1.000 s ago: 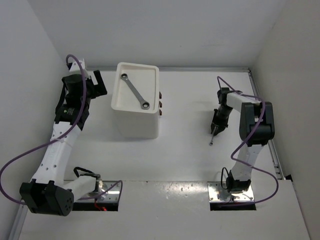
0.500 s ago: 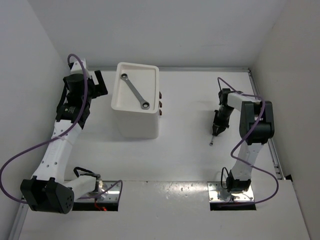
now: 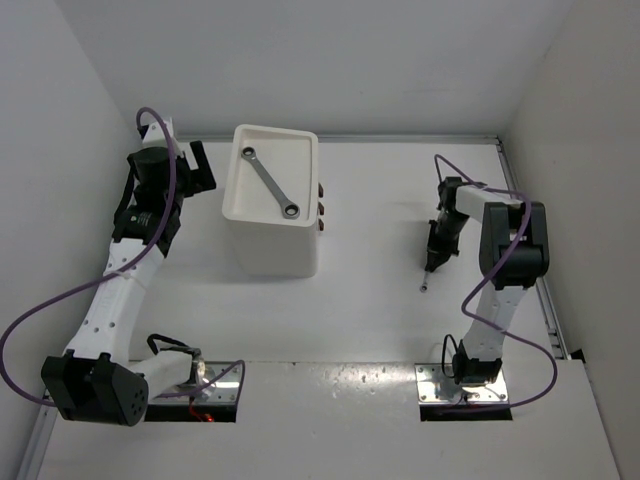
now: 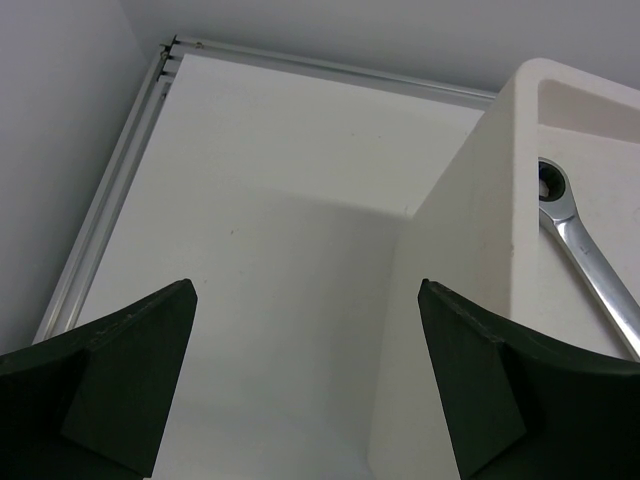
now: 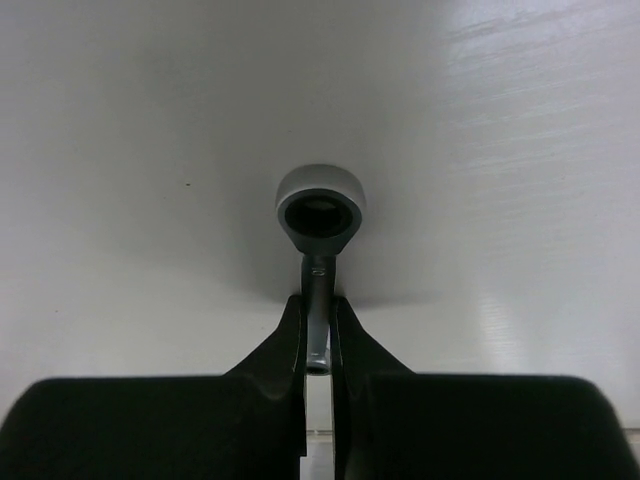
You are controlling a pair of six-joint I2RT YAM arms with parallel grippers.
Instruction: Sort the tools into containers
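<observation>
The robot needs to raise its right gripper and swing it over the tray's bare bottom, which is to the gripper's left in the top view, to release beside another wrench.
The white drawer box [image 3: 275,250] stands left of centre, its three dark knobs [image 3: 321,208] facing right. A long silver wrench [image 3: 270,182] lies diagonally in its top tray. My left gripper [image 3: 200,168] hovers open just left of the box; in the left wrist view its jaws [image 4: 305,290] stand wide with only table between them, the box wall [image 4: 470,250] and long wrench [image 4: 585,265] to the right. My right gripper [image 3: 431,262] points down at the table, shut on the shaft of a short silver wrench [image 3: 425,278]. The right wrist view shows its ring head [image 5: 320,205] beyond the gripper [image 5: 318,305].
White walls enclose the table on the left, back and right. A metal rail [image 3: 545,300] runs along the right edge and another [image 4: 110,210] along the left. Purple cables loop from both arms.
My right gripper's jaws have closed onto the short wrench's shaft. The left arm has shifted slightly and stays open.
</observation>
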